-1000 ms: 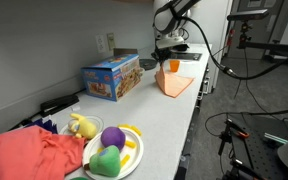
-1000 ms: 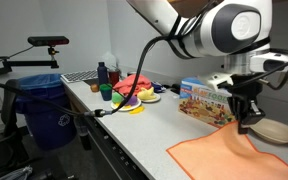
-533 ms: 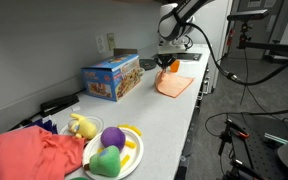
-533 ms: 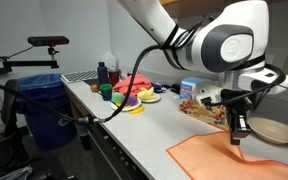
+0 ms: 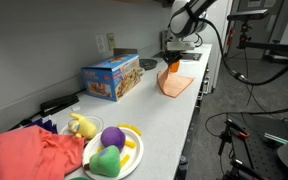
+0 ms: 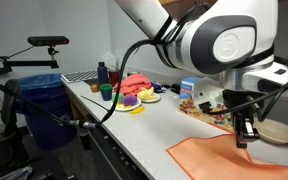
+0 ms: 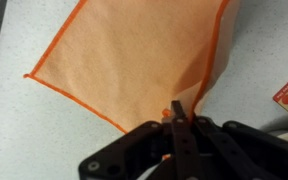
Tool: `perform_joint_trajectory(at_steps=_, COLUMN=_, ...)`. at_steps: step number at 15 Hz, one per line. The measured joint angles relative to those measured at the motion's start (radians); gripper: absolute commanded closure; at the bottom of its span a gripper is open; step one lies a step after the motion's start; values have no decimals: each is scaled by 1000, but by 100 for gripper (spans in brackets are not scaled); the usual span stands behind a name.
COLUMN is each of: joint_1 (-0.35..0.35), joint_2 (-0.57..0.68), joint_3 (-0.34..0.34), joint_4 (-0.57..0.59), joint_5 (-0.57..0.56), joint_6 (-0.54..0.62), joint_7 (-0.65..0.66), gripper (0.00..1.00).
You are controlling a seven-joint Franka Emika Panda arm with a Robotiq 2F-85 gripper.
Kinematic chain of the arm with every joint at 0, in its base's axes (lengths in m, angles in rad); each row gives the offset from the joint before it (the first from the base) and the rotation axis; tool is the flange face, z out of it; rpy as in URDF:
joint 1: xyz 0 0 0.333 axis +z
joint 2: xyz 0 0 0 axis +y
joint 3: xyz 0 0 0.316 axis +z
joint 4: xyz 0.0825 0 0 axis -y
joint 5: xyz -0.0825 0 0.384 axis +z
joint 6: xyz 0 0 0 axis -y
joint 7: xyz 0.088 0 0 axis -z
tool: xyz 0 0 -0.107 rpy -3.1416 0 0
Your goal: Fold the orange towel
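Next, my gripper will carry the pinched hem of the towel left in the wrist view, toward the towel's flat corner [image 7: 31,76], and release it, since the lifted part of the towel stops short of that corner.
The orange towel [image 5: 173,82] lies on the white counter at its far end; it also shows in an exterior view [image 6: 221,158] and fills the wrist view [image 7: 139,55]. My gripper [image 5: 174,64] is shut on one corner of the towel and holds that corner lifted above the rest of the cloth. In the wrist view the fingers [image 7: 174,115] pinch the orange hem, and the cloth hangs down from them. In an exterior view the gripper [image 6: 244,135] stands over the towel's far side.
A colourful box [image 5: 111,76] stands by the wall near the towel. A plate [image 5: 119,152] with toy fruit and a red cloth [image 5: 29,155] lie at the other end. A bowl [image 6: 279,131] sits beyond the towel. The counter edge [image 5: 189,130] runs alongside.
The gripper has carried the towel corner sideways across the cloth and slightly lower, toward the front edge of the counter; the lifted fold follows it.
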Motion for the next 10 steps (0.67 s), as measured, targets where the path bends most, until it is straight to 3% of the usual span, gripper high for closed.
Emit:
perform_joint_trajectory(at_steps=5, joint_1=-22, joint_2=-78, joint_3=-10, joint_4=-107, joint_5=0, joint_6=47, joint_7=-2, gripper=100)
perform_joint_trajectory(at_steps=10, joint_1=-29, joint_2=-106, joint_3=-17, joint_4=-136, joint_5=-3, joint_6=79, joint_7=3, gripper=98)
